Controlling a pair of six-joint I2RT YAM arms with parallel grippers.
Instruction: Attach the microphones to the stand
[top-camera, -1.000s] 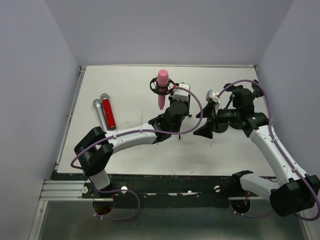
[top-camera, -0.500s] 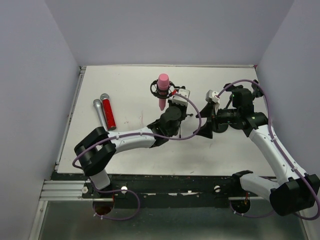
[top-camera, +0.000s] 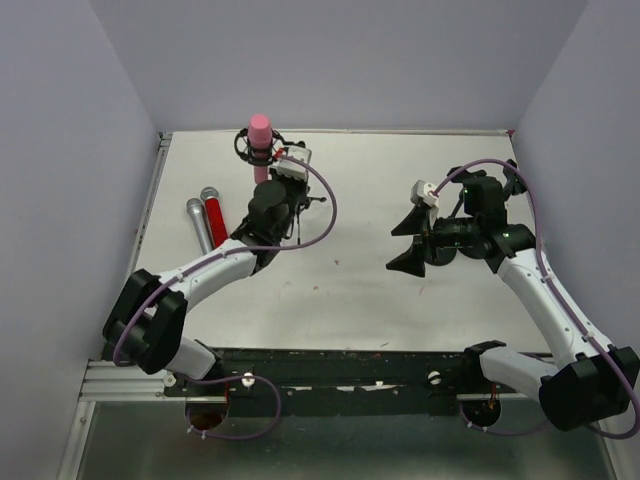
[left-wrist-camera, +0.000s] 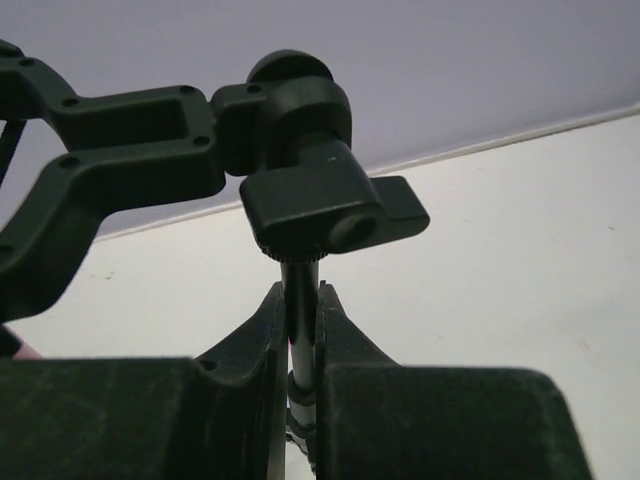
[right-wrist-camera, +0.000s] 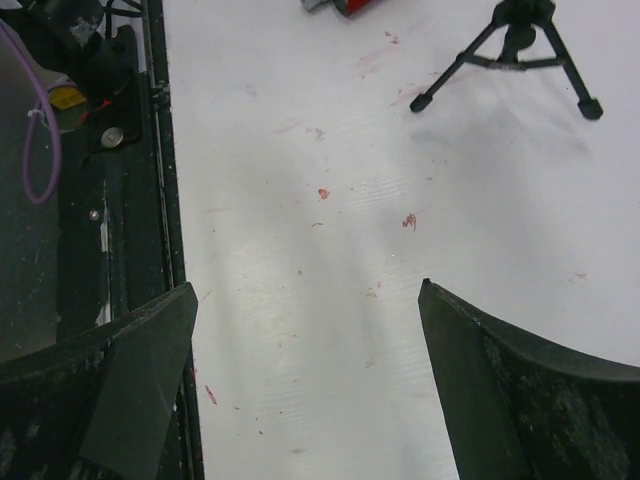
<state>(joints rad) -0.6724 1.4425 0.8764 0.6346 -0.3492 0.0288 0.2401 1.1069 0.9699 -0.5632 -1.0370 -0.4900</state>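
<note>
The left gripper next carries the stand outward, to its left in the top view, to the bare tabletop near the back wall (top-camera: 236, 171). It releases the stand there.
The pink microphone (top-camera: 259, 133) sits upright in the black ring mount of the stand (top-camera: 258, 152) near the table's back left. My left gripper (top-camera: 268, 187) is shut on the stand's thin black pole (left-wrist-camera: 300, 320), just below its black knob (left-wrist-camera: 325, 205). The red microphone (top-camera: 216, 224) with a silver mesh head and the silver-grey microphone (top-camera: 198, 226) lie side by side on the table, left of my left arm. My right gripper (top-camera: 403, 245) is open and empty over the table's right half. The stand's tripod legs (right-wrist-camera: 520, 45) show in the right wrist view.
The white table (top-camera: 400, 300) has tall, pale walls at the back and both sides. A black rail (right-wrist-camera: 120, 120) with cables runs along the near edge. The table shows small red marks (right-wrist-camera: 410, 220).
My left gripper has carried the stand with the pink microphone from the table's middle to the back left. The right arm has stayed put.
</note>
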